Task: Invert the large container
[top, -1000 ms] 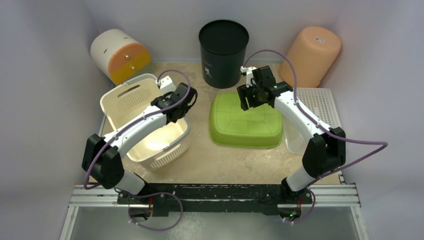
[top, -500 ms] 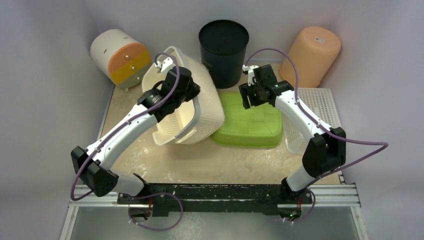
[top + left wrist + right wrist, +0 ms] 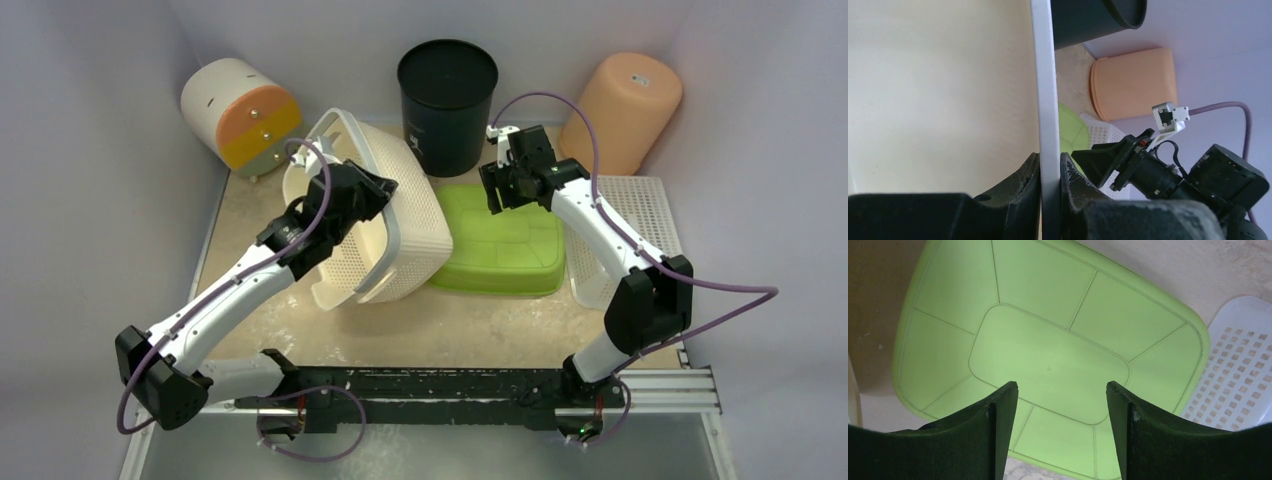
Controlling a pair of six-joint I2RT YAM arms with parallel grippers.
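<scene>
Next, my left gripper will swing the large container's rim over to the left in the top view, tipping the container's sideways opening downward, and release it, since bare tabletop lies there.
The large container (image 3: 412, 228), a cream-beige basket, is tipped on its side with its opening facing left and front. Its lower right side overlaps the upside-down lime-green tub (image 3: 505, 250). My left gripper (image 3: 372, 190) is shut on the basket's rim. In the left wrist view the left gripper (image 3: 1050, 157) has both jaws pressed against the thin white rim (image 3: 1043, 75), and the cream wall (image 3: 943, 85) fills the left. My right gripper (image 3: 510, 185) is open and empty above the tub's back edge. In the right wrist view the right gripper (image 3: 1062, 386) hovers over the tub (image 3: 1048, 345).
A black bucket (image 3: 447, 90) stands at the back centre and a peach bucket (image 3: 622, 110) at the back right. A white-and-orange cylinder (image 3: 238, 110) lies at the back left. A white perforated basket (image 3: 640, 215) sits right of the tub and shows in the right wrist view (image 3: 1238, 370).
My left arm lifted the cream basket off the table, swung it right and tipped it from upright onto its side beside the green tub. The right gripper barely moved.
</scene>
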